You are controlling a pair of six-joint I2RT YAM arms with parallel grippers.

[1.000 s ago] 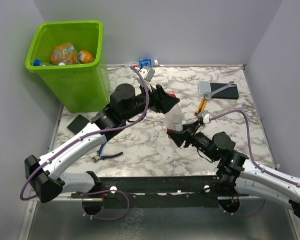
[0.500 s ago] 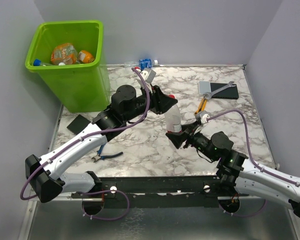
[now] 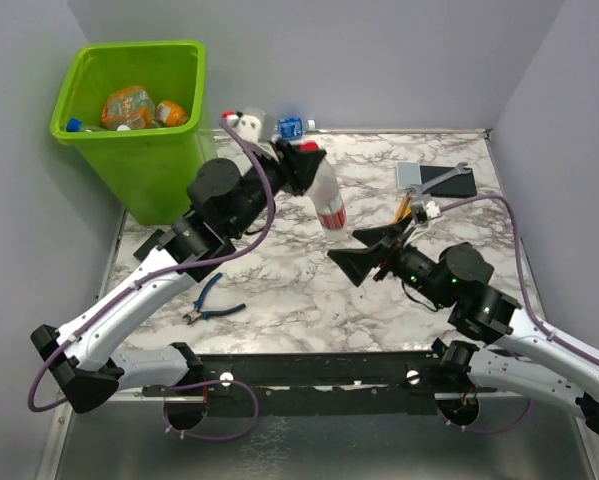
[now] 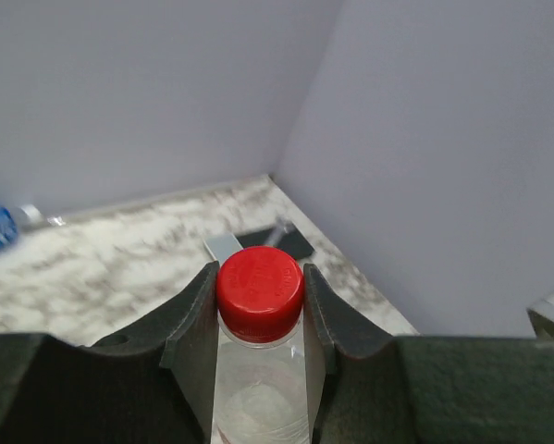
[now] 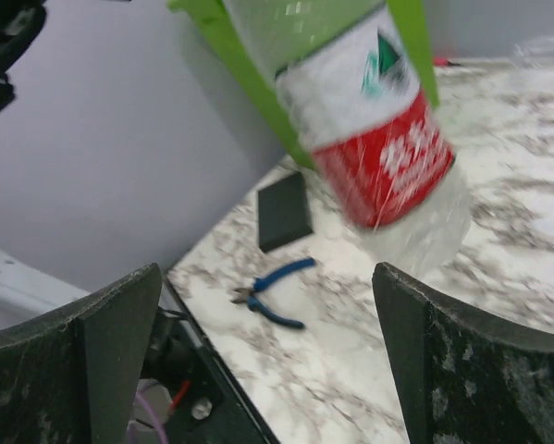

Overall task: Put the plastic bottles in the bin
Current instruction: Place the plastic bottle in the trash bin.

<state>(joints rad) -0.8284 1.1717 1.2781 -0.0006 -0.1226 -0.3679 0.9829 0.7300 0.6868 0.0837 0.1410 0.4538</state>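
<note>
I need to raise my left gripper next, swing it outward over the open lime-green bin and lower it there. My right gripper is clear of the bottle.
A clear plastic bottle (image 3: 329, 205) with a red cap (image 4: 259, 293) and a red label hangs tilted above the table's middle. My left gripper (image 3: 305, 160) is shut on its neck just under the cap. My right gripper (image 3: 364, 252) stands wide open below and to the right of the bottle's base, apart from it. In the right wrist view the bottle (image 5: 378, 139) hangs above the open gripper (image 5: 267, 324). The lime-green bin (image 3: 164, 170) stands at the back left with orange bottles (image 3: 129, 105) inside. Another bottle (image 3: 287, 127) with a blue label lies at the back edge.
Blue-handled pliers (image 3: 207, 300) lie near the front left, and a black pad (image 3: 159, 247) sits beside the bin's foot. At the back right a black pad (image 3: 449, 180) carries a wrench, with an orange-handled tool (image 3: 404, 210) in front of it.
My left gripper has closed on the bottle's neck and lifted it up and back toward the bin. My right gripper has opened wide, let go of the bottle's base and drawn back.
</note>
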